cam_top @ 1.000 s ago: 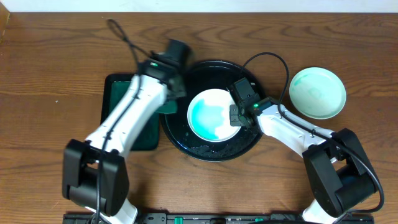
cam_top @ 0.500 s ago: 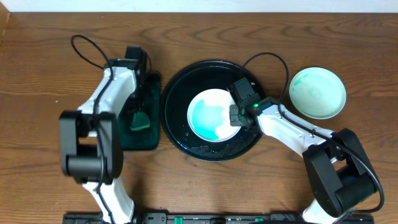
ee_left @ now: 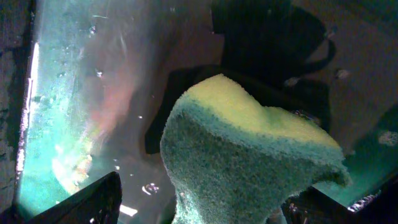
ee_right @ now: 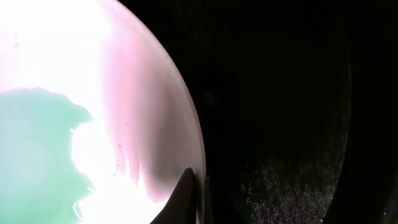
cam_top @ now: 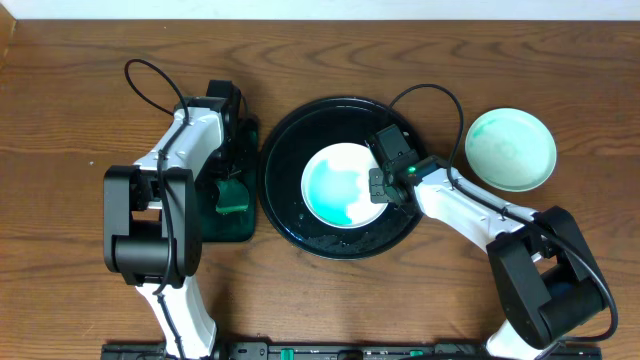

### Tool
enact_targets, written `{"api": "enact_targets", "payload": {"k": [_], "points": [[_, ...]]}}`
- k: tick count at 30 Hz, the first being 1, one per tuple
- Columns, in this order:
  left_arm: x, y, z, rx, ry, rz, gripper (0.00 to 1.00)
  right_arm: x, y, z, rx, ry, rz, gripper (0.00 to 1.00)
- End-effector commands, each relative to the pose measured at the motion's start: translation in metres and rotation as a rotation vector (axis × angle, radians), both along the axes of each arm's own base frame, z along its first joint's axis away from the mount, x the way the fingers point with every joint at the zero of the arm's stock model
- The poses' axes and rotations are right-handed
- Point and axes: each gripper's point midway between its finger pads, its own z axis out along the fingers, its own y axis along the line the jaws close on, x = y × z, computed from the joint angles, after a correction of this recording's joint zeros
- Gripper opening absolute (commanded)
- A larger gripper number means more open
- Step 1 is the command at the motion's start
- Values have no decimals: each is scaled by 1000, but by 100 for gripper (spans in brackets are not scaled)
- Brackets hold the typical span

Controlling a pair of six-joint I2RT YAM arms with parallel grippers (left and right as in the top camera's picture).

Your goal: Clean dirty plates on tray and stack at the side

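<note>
My right gripper draws the plate slightly toward the second plate next, before it opens.
A dirty plate [cam_top: 342, 185] with a teal smear lies in the black tray [cam_top: 290, 225]. My right gripper [cam_top: 380, 186] is shut on this plate's right rim; the right wrist view shows a finger [ee_right: 185, 193] pressed on the white plate [ee_right: 124, 93] edge over the dark tray [ee_right: 280, 124]. A second plate [cam_top: 510, 148], faintly teal, rests on the wood at the right. My left gripper [cam_top: 228, 192] hangs over the green tray [cam_top: 238, 226], open. A yellow-green sponge [ee_left: 249, 155] stands between its spread fingers [ee_left: 87, 202], with a gap on the left.
The wet green tray floor [ee_left: 68, 112] glistens under the sponge. Cables loop above both arms [cam_top: 150, 75]. Bare wood tabletop [cam_top: 80, 150] lies left of the green tray and along the front edge.
My left arm swung from the black tray back over the green tray with the sponge, then its jaws spread and let the sponge go. The right arm and plates stayed put.
</note>
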Motion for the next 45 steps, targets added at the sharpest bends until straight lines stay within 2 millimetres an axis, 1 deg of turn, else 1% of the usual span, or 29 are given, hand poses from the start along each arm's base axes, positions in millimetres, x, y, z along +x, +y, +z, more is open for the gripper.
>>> {"api": "enact_targets", "payload": {"k": [1,4,11,13,15,16,17,19,20,21,22,23,24,26,27,29,32,36,38,39,40,41,42,43,45], "points": [[-4,2,-3,6,14,-5,81,0,-4,-7,-28,6,46,1],[-4,2,-3,6,14,-5,81,8,-10,2,-67,-43,33,1],[-4,2,-3,6,14,-5,81,20,-21,33,-145,-158,34,1],[-4,2,-3,6,14,-5,81,23,-22,41,-158,-189,32,1],[-4,2,-3,6,14,-5,81,23,-18,44,-138,-196,38,2],[-4,2,-3,6,14,-5,81,21,-13,42,-114,-183,50,14],[-4,2,-3,6,14,-5,82,17,-8,40,-82,-161,62,23],[-4,2,-3,6,14,-5,81,11,-1,35,-17,-120,33,26],[-4,2,-3,6,14,-5,81,9,2,33,14,-103,13,33],[-4,2,-3,6,14,-5,82,8,6,33,40,-92,7,34],[-4,2,-3,6,14,-5,82,7,9,32,59,-84,1,28],[-4,1,-3,6,14,-5,82,7,10,32,73,-82,-14,25],[-4,2,-3,6,14,-5,82,7,10,32,81,-79,-37,29],[-4,2,-3,6,14,-5,82,7,10,31,108,-71,-103,64],[-4,2,-3,6,14,-5,82,7,8,29,119,-64,-151,69],[-4,2,-3,6,14,-5,82,7,5,23,127,-51,-211,66],[-4,2,-3,6,14,-5,82,7,-3,8,119,-21,-284,69],[-4,2,-3,6,14,-5,82,10,-9,-14,99,5,-305,68],[-4,2,-3,6,14,-5,82,10,-8,-22,101,21,-305,66],[-4,2,-3,6,14,-5,82,10,-6,-25,107,24,-302,61],[-4,2,-3,6,14,-5,82,11,-5,-28,112,26,-300,50],[-4,2,-3,6,14,-5,82,12,-4,-29,112,23,-300,33],[-4,2,-3,6,14,-5,82,13,-3,-29,115,19,-300,13],[-4,2,-3,6,14,-5,82,15,-3,-29,119,12,-297,1],[-4,2,-3,6,14,-5,82,19,-1,-27,119,-8,-275,1]]}}
